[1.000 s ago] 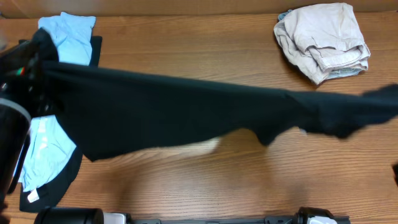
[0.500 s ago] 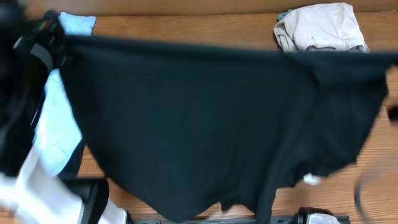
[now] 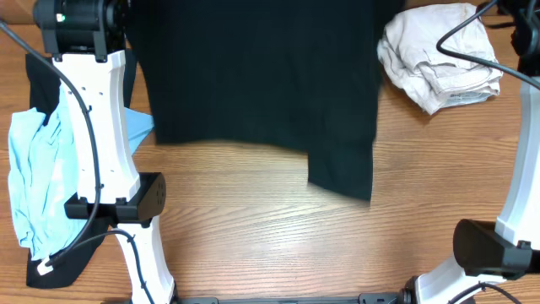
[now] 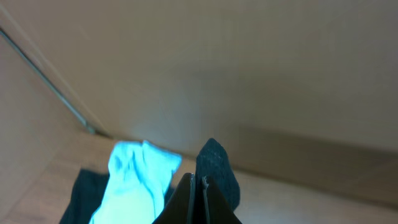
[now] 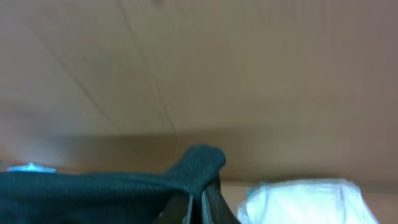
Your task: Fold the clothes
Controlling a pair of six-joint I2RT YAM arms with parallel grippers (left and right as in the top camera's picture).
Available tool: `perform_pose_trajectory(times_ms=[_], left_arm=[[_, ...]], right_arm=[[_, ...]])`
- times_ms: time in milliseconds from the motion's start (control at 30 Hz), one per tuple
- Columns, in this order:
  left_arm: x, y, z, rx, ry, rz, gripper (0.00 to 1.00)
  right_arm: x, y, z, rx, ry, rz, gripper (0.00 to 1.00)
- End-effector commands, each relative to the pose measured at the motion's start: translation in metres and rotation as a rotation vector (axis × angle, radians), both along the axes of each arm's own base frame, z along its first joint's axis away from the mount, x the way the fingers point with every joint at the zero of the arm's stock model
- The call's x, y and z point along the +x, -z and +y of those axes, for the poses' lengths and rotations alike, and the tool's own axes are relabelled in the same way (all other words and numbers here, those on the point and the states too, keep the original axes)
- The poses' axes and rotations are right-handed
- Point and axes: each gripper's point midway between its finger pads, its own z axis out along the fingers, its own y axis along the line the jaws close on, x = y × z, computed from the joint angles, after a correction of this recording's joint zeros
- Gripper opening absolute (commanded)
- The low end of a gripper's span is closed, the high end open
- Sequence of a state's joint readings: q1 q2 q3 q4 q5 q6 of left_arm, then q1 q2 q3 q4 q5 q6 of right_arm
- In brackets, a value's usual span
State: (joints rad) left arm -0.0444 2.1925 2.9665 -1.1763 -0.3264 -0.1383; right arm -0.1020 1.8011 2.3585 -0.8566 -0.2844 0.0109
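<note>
My left gripper will move back and down and let go of the dark garment's corner on the bare near wood, because that wood is below and back from the gripper.
A dark green-black garment (image 3: 261, 84) is stretched out at the far side of the table, its lower edge hanging above the wood. My left gripper (image 4: 199, 186) is shut on one top corner of the dark garment (image 4: 214, 165). My right gripper (image 5: 200, 202) is shut on the other corner of the dark garment (image 5: 124, 186). In the overhead view both grippers are past the top edge; only the left arm (image 3: 93, 110) and right arm (image 3: 523, 127) show.
A crumpled beige garment (image 3: 439, 55) lies at the far right. A light blue garment (image 3: 38, 177) lies on another dark cloth (image 3: 63, 266) at the left edge. The arm bases stand at the front left (image 3: 118, 203) and front right (image 3: 489, 249).
Both arms have swept the dark garment from the front of the table toward the far edge, spreading it wide. The arms are now extended far back, and the beige garment is uncovered.
</note>
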Motion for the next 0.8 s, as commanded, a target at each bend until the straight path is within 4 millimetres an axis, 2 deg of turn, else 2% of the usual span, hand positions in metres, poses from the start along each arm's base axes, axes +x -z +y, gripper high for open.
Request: perform_pose_trajectory(times_ms=[0, 133, 233, 300, 367, 500, 567, 633, 667, 767], left_arm=[[-0.037, -0.058, 0.039, 0.049, -0.124, -0.136, 0.04], [-0.046, -0.068, 0.04, 0.043, -0.111, -0.154, 0.04], [-0.047, -0.046, 0.04, 0.04, -0.092, -0.068, 0.04], [-0.044, -0.02, 0.034, 0.027, -0.056, 0.025, 0.04], [-0.041, 0.015, 0.027, 0.009, -0.018, 0.148, 0.05], [-0.036, 0.099, 0.016, -0.056, 0.03, 0.425, 0.04], [-0.038, 0.145, 0.012, -0.11, 0.029, 0.571, 0.04], [-0.045, 0.18, 0.008, -0.15, 0.022, 0.697, 0.04], [-0.05, 0.195, 0.007, -0.165, 0.014, 0.757, 0.04], [-0.052, 0.219, -0.004, -0.213, 0.049, 0.832, 0.04]], right_arm=[[-0.031, -0.062, -0.013, -0.028, 0.068, -0.168, 0.04], [-0.03, -0.065, -0.013, -0.037, 0.066, -0.183, 0.04], [-0.021, -0.035, -0.014, -0.044, 0.062, -0.082, 0.04], [-0.014, -0.01, -0.015, -0.051, 0.056, -0.003, 0.04], [-0.004, 0.031, -0.015, -0.042, 0.043, 0.122, 0.04], [0.008, 0.117, -0.005, -0.028, -0.044, 0.36, 0.04], [0.009, 0.151, -0.001, -0.004, -0.069, 0.444, 0.04], [0.007, 0.186, 0.003, 0.02, -0.089, 0.527, 0.04], [0.003, 0.202, 0.004, 0.031, -0.096, 0.571, 0.04], [-0.008, 0.241, 0.006, 0.053, -0.104, 0.678, 0.04]])
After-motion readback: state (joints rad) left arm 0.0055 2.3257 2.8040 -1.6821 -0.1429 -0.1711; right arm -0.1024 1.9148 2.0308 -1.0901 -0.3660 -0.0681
